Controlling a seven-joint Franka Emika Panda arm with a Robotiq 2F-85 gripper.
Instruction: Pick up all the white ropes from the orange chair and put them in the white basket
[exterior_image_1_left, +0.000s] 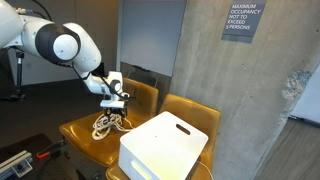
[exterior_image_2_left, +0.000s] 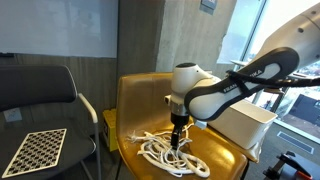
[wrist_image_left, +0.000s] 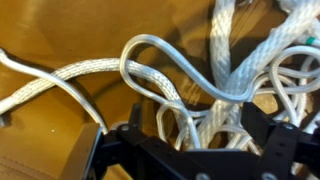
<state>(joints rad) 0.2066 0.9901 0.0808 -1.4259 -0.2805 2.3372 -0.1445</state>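
Observation:
The thick pieces of rope still lie below my gripper's open fingers. I need to lower it into the bundle of thick white ropes next and close it there.
The white ropes lie in a loose bundle on the seat of the orange chair; they also show in the other exterior view on that chair. My gripper points straight down at the bundle. In the wrist view the jaws are open, with several strands of the ropes below the fingers, over the orange seat. The white basket sits on the neighbouring orange seat.
A second orange chair holds the basket. A concrete pillar stands behind it. A black chair with a checkered board stands beside the orange chair.

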